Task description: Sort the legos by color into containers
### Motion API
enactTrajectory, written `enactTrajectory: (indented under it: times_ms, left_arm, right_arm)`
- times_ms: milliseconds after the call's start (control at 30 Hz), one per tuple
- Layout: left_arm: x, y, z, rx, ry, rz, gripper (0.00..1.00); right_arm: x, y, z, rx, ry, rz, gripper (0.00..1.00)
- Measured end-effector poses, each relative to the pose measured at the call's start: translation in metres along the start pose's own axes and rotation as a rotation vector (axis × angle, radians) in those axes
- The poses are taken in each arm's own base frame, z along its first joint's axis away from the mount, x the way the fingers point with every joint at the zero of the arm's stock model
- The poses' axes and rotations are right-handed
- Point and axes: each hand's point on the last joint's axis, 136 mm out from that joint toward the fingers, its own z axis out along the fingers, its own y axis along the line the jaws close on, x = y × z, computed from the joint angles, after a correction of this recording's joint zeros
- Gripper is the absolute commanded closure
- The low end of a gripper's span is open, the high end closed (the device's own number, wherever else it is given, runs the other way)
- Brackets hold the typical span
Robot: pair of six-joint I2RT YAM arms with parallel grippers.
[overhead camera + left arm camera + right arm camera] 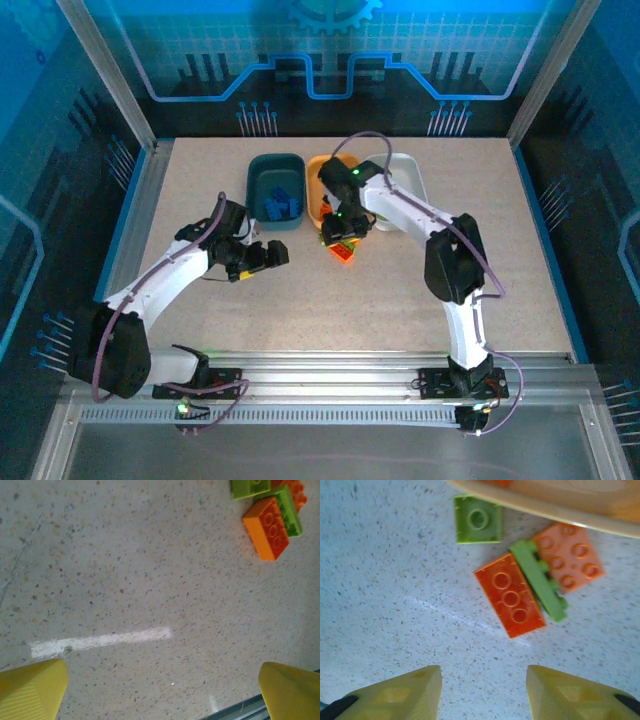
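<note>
The orange brick is below my right gripper's open fingers, at the near edge of the cluster, so my right gripper will go down onto it and close next.
Three tubs stand in a row at the back: dark teal (262, 180) holding blue legos (283, 207), orange (318, 170) and white (408, 172). A small cluster of legos (345, 251) lies on the table just in front of the orange tub. In the right wrist view it is an orange brick (510, 595), a thin lime green brick (540, 580) on edge, a pale orange brick (568, 555) and a green square brick (477, 519) lying upside down. My right gripper (485, 680) hovers open over them. My left gripper (162, 695) is wide open and holds nothing, left of the cluster (267, 527).
The orange tub's rim (545, 507) runs just behind the cluster. A white scuff mark (100, 641) crosses the speckled table under the left gripper. A metal rail (330, 365) runs along the table's near edge.
</note>
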Motion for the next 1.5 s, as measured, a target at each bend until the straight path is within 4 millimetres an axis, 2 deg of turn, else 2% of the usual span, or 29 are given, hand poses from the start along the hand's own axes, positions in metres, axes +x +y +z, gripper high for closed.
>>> enactTrajectory:
  times_ms: [67,200,300,567,933,1133,1400,1500]
  left_arm:
    - [-0.003,-0.003,-0.002,0.005,-0.009,0.004,0.01]
    - [-0.004,-0.002,-0.003,0.005,-0.012,0.001,0.01]
    - [-0.006,-0.001,-0.005,0.005,-0.017,-0.005,0.01]
    - [-0.008,0.005,-0.015,0.008,-0.049,-0.026,0.01]
    - [-0.007,0.01,-0.015,0.001,-0.045,-0.039,0.01]
    - [-0.004,0.013,-0.012,-0.003,-0.036,-0.046,0.01]
    - [-0.002,0.015,-0.011,0.005,-0.03,-0.055,0.01]
    - [-0.001,0.016,-0.011,0.009,-0.03,-0.056,0.01]
  right_arm:
    - [0.0,0.004,0.012,0.02,0.021,-0.035,0.51]
    - [-0.015,0.001,0.036,0.059,0.039,-0.066,0.5]
    - [-0.023,-0.002,0.046,0.087,0.046,-0.084,0.5]
    - [-0.033,-0.011,0.054,0.156,0.051,-0.117,0.5]
    - [-0.022,-0.021,0.062,0.2,0.085,-0.127,0.5]
    - [0.003,-0.014,0.062,0.184,0.115,-0.134,0.52]
    - [0.061,0.016,0.077,0.15,0.211,-0.153,0.5]
    - [0.071,0.017,0.075,0.142,0.226,-0.138,0.51]
